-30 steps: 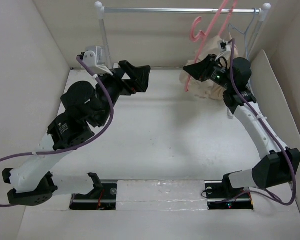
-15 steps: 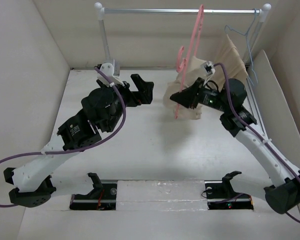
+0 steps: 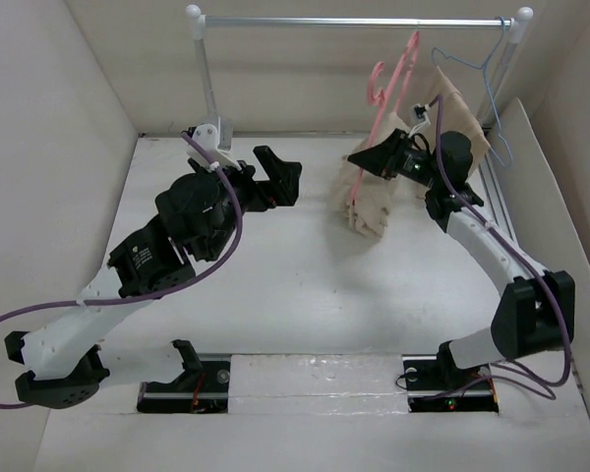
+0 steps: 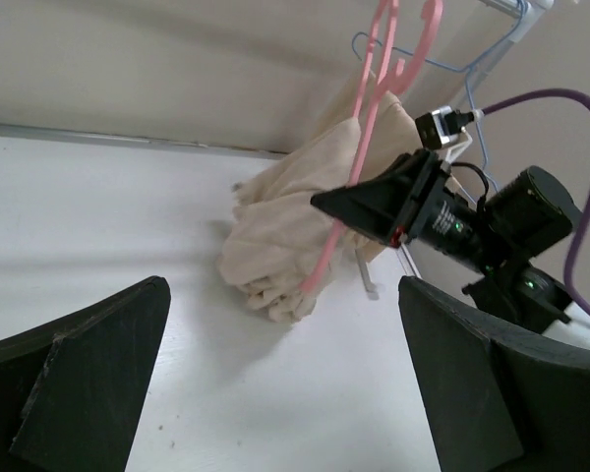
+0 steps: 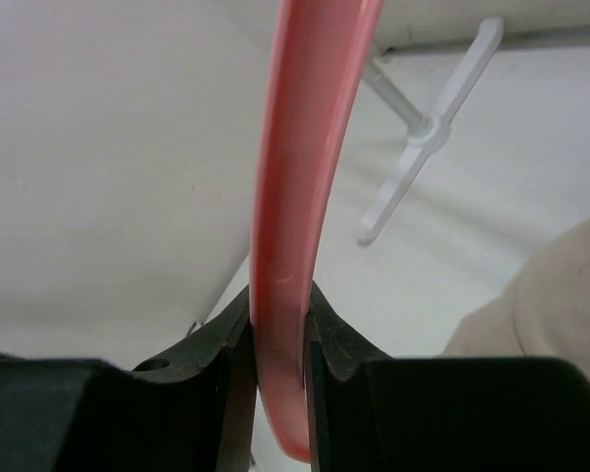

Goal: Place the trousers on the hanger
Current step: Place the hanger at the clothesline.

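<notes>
I will lift my right gripper outward, hang the pink hanger's hook on the bar (image 3: 354, 21) by the blue hanger and release. This part of the bar is above and outward of my fingers.
The pink hanger (image 3: 405, 74) hangs tilted just below the rail (image 3: 354, 21). My right gripper (image 3: 358, 157) is shut on its lower arm; the right wrist view shows both jaws pressed against the pink bar (image 5: 297, 197). The beige trousers (image 3: 369, 202) hang bunched along the hanger, their lower end above the table and their upper part running back toward the right post. In the left wrist view the trousers (image 4: 285, 226) and hanger (image 4: 359, 147) are ahead. My left gripper (image 3: 280, 177) is open and empty, about a hand's width left of the trousers, also seen in its own view (image 4: 285, 393).
A thin blue wire hanger (image 3: 487, 69) hangs at the rail's right end. The rack's left post (image 3: 205, 69) stands behind my left arm. Beige walls close in the table on the left, back and right. A white rack foot (image 5: 423, 138) lies behind the hanger.
My right gripper has lowered the hanger and trousers a little. My left arm has barely moved in the last half second.
</notes>
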Motion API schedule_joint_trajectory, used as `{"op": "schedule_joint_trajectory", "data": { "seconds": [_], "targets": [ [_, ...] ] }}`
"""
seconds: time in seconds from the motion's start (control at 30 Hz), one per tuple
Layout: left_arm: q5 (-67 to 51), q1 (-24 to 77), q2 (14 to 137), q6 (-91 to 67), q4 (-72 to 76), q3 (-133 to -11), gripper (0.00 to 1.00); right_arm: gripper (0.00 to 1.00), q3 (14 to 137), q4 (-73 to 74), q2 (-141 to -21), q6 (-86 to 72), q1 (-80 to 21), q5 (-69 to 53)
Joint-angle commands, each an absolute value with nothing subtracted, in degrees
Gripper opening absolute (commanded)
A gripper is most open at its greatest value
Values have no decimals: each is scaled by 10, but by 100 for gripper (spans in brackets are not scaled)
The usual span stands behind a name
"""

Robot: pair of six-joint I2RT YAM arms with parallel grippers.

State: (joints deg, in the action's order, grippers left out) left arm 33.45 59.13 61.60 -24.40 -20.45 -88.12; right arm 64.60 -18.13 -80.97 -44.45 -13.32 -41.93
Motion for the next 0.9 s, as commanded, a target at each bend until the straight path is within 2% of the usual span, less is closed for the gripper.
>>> {"op": "schedule_joint_trajectory", "data": {
  "seconds": [0.0,0.43,0.87],
  "targets": [
    [331,590,588,-268,-209,-882,99,0,721,-372,-831,-503,-107,-429],
    [327,590,577,-308,-235,-848,99,0,886,-468,-988,-613,-30,-414],
    [332,590,566,-331,-258,-848,99,0,919,-493,-1072,-657,6,-408]
  ]
}}
